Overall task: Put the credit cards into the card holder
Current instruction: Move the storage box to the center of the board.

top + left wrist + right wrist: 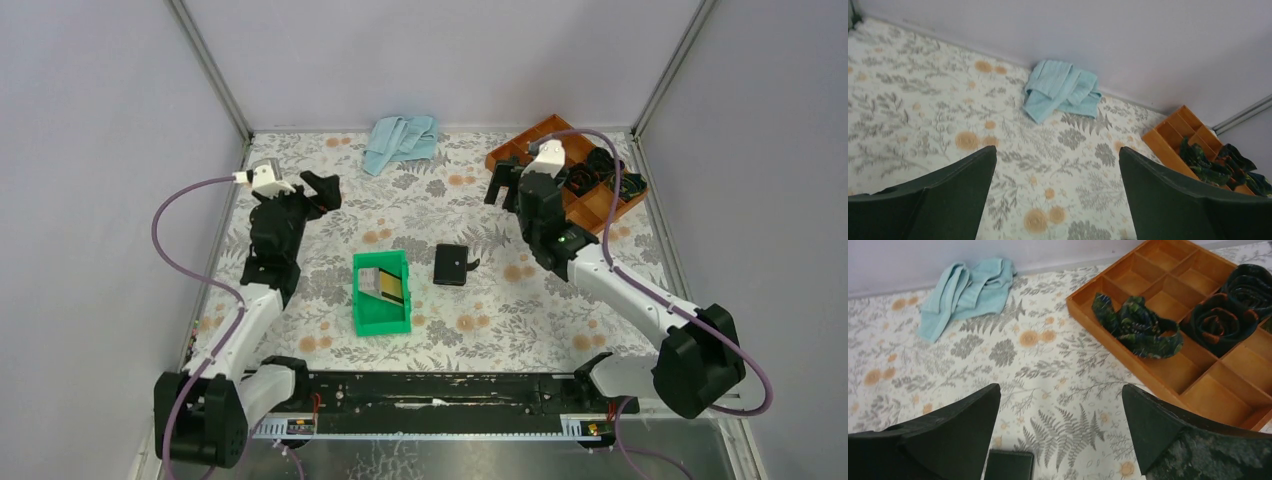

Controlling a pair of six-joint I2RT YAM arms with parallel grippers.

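Next, the left gripper draws back and down, fingers astride the green bin's rim beside the cards. That side of the bin lies below and back from the gripper.
The credit cards [380,284], tan-gold and greyish, lie inside a green bin [383,325] near the middle of the table. The card holder [452,264] is a small black case lying shut just right of the bin; one corner of the card holder [1009,466] shows at the bottom of the right wrist view. My left gripper [315,195] [1057,149] hovers open over the flowered cloth at the back left, holding nothing. My right gripper [503,190] [1061,386] hangs open beyond the card holder, beside the wooden tray, also holding nothing.
A light-blue towel [400,140] [1062,90] [968,287] lies crumpled at the back centre. A brown compartment tray [527,140] [1178,135] [1128,346] at the back right holds dark patterned ties [1138,327]. Grey walls and metal posts close in the table.
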